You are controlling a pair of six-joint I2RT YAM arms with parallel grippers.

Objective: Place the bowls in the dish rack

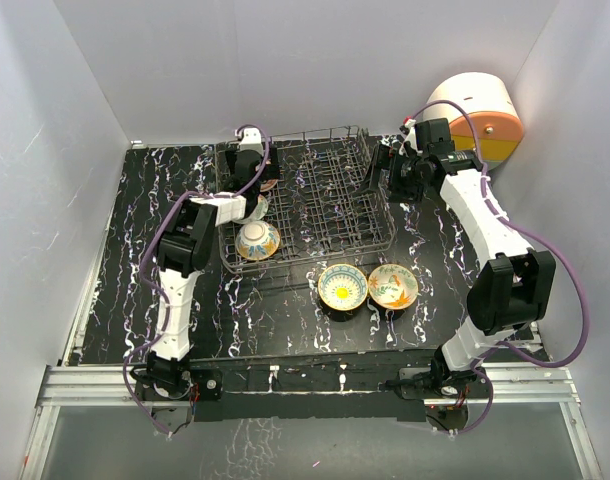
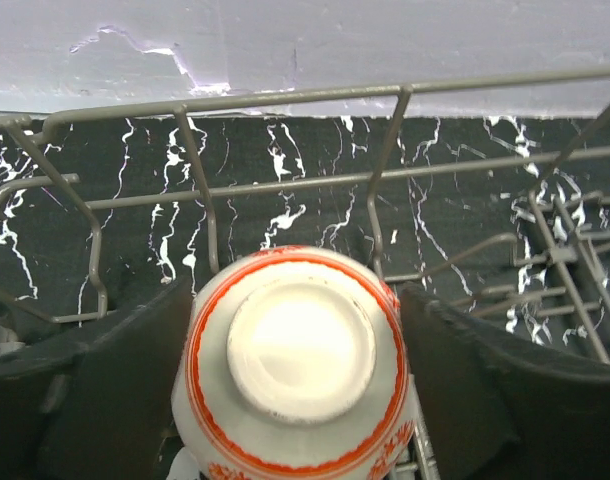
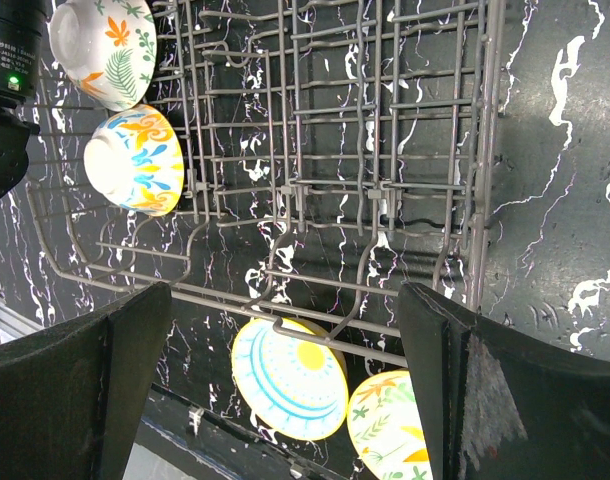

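Note:
My left gripper swings back and down to the blue-yellow bowl and onto its near rim [image 1: 342, 307] next, where the tabletop is clear.
The dark wire dish rack [image 1: 320, 200] stands at the middle back of the table. My left gripper [image 1: 255, 178] hangs over its far left corner. In the left wrist view a pale bowl [image 2: 300, 365] ringed in red-orange sits foot-up between the fingers [image 2: 105, 390] of the open left gripper [image 2: 295, 292]. A blue-orange bowl [image 1: 257, 240] and an orange-green bowl [image 3: 105, 50] stand in the rack's left side. A blue-yellow bowl [image 1: 342, 286] and a cream-green bowl [image 1: 392, 286] lie on the table in front of the rack. My right gripper [image 1: 382, 165] is open and empty at the rack's far right.
A round white, orange and yellow drawer unit [image 1: 480, 115] stands at the back right, behind the right arm. White walls close in the black marbled table [image 1: 135, 210] on three sides. The rack's upright tines [image 3: 385, 150] fill its right half.

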